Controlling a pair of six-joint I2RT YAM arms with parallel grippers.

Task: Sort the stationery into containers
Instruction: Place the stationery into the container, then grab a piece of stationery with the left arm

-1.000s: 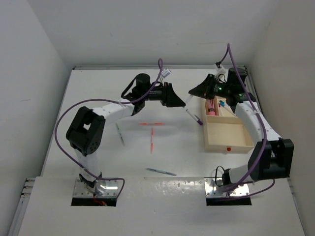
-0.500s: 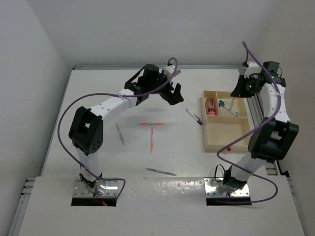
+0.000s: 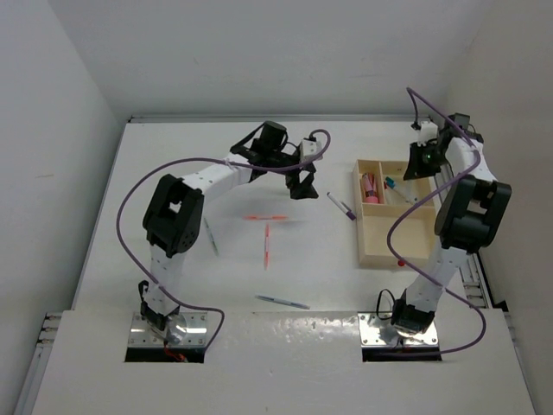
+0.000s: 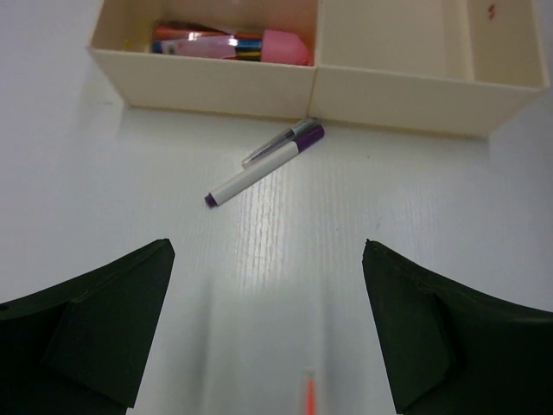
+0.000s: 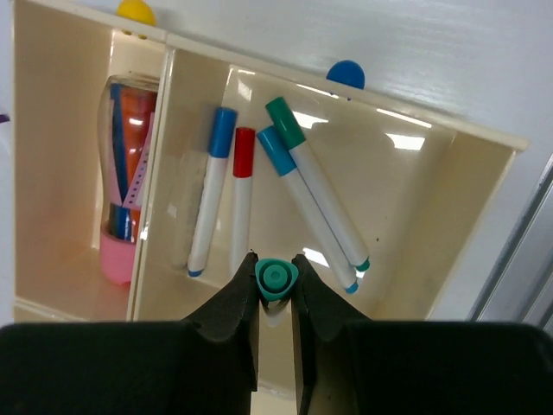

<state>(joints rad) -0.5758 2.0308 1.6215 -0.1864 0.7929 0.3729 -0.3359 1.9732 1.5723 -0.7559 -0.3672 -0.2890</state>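
Observation:
The purple-capped marker lies at a slant to my open fingers, so my left gripper needs to move down toward the tray's side next and turn to close on the marker's white body (image 3: 336, 201) (image 4: 247, 180).
The pale plastic tray (image 3: 361, 235) lies at the right. My right gripper (image 3: 421, 162) hangs over its far right small section (image 5: 406, 199). In the right wrist view the gripper (image 5: 276, 262) is shut on a teal-capped marker (image 5: 276, 279), seen end-on. Below it lie markers with blue (image 5: 210, 203), red (image 5: 241, 199) and teal (image 5: 320, 194) caps. The clear, pink-ended case of pens (image 5: 117, 252) sits in the neighbouring section. My left gripper (image 3: 301, 183) is open and empty (image 4: 266, 259) above the table. A purple-capped white marker (image 4: 263, 164) lies ahead of it beside the tray wall (image 4: 207, 86).
Two orange-red pens (image 3: 265, 217) (image 3: 267, 245) lie mid-table; one tip shows in the left wrist view (image 4: 308, 402). A grey pen (image 3: 210, 235) lies at the left. Another pen (image 3: 282, 302) lies near the front edge. A clear pen (image 4: 276, 145) touches the purple-capped marker.
My right gripper has swung from the tray's left side to above its far right section. My left gripper has turned and dropped a little toward the orange-red pens.

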